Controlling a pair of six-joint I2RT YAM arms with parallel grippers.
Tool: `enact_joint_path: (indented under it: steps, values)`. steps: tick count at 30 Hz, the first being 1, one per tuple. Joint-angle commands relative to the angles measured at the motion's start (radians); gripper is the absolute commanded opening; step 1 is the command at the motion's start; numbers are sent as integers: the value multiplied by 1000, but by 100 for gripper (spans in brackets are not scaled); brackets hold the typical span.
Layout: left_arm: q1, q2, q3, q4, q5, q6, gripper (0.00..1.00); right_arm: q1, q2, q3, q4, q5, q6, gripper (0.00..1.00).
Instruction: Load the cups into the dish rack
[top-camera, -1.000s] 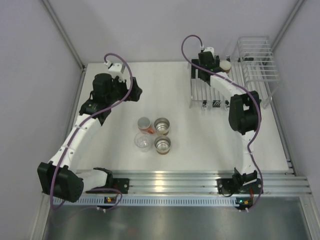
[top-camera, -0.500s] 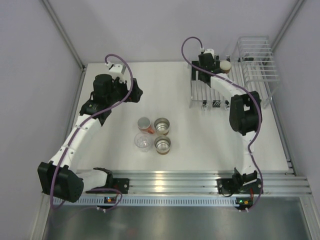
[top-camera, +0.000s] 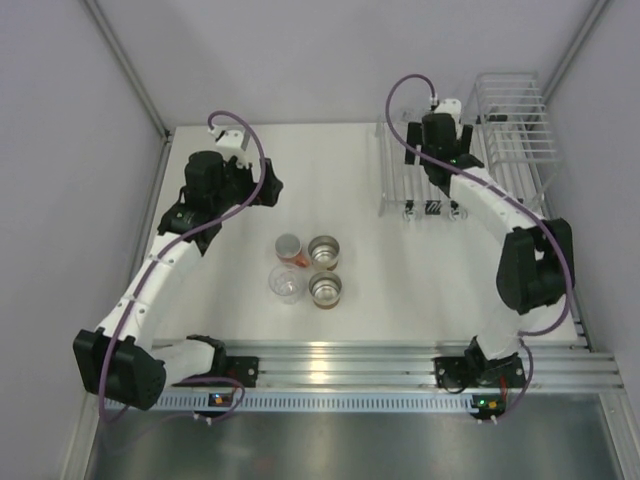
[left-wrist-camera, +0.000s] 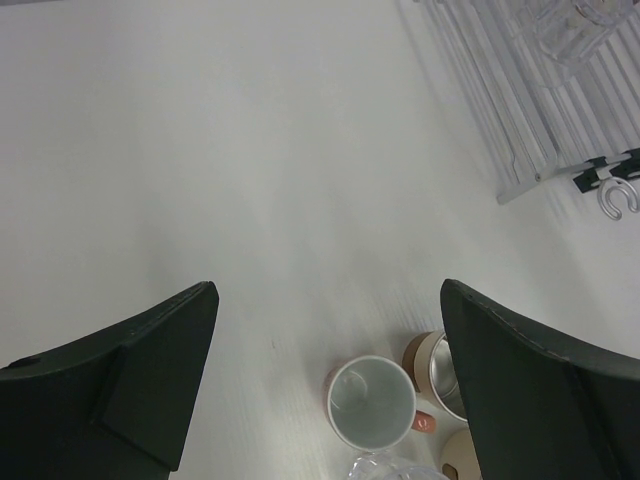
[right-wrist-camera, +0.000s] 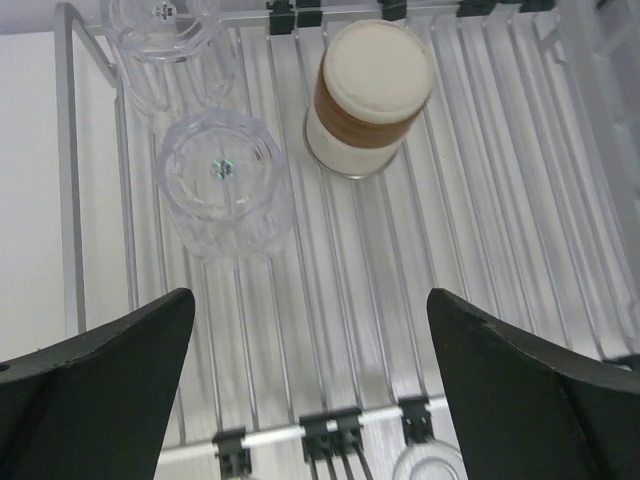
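The robot should next lower its left gripper back onto the farther brown cup's rim (top-camera: 311, 250) (left-wrist-camera: 432, 375) by the salmon-orange cup, because that is below the gripper, to the right in the top view.
Four cups stand together on the table: a salmon-orange cup (top-camera: 289, 247) (left-wrist-camera: 372, 402), two brown cups with shiny insides (top-camera: 324, 251) (top-camera: 325, 290) and a clear cup (top-camera: 287, 284). In the right wrist view, a brown cup (right-wrist-camera: 370, 95) and two clear cups (right-wrist-camera: 225, 180) (right-wrist-camera: 160, 25) stand upside down on the flat bars of the white dish rack (right-wrist-camera: 470, 230) (top-camera: 405, 185). My right gripper (top-camera: 440, 150) (right-wrist-camera: 308, 295) is open and empty above those bars, nearer than the cups. My left gripper (top-camera: 268, 185) (left-wrist-camera: 328, 290) is open and empty, above the table beyond the salmon-orange cup.
The rack's taller wire basket (top-camera: 515, 130) stands at the far right, close to the right wall. Black clips (right-wrist-camera: 335, 435) line the rack's near edge. The metal rail (top-camera: 350, 365) with the arm bases runs along the near edge.
My right gripper has moved away from a clear cup, which now stands upside down in the rack. The gripper has moved right and nearer, and the right elbow has swung right. The left arm has barely moved.
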Motion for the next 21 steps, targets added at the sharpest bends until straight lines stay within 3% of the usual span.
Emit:
enact_joint_path:
  steps: [1,4,12,17,21]
  values:
    - [-28,-29,-1,19,-86,39,98,-12,-176,-92,49,14,1,99]
    - [-96,-20,10,-33,-137,69,98,-10,-300,-197,46,-21,1,99]
    - [-218,-63,-56,-93,-100,119,98,-12,-581,-402,3,-43,26,99]
    - [-350,13,-33,-124,-120,145,97,-10,-688,-497,-3,-70,47,99]
    - [-380,72,-1,-126,-85,145,96,-10,-728,-547,-1,-81,50,99]
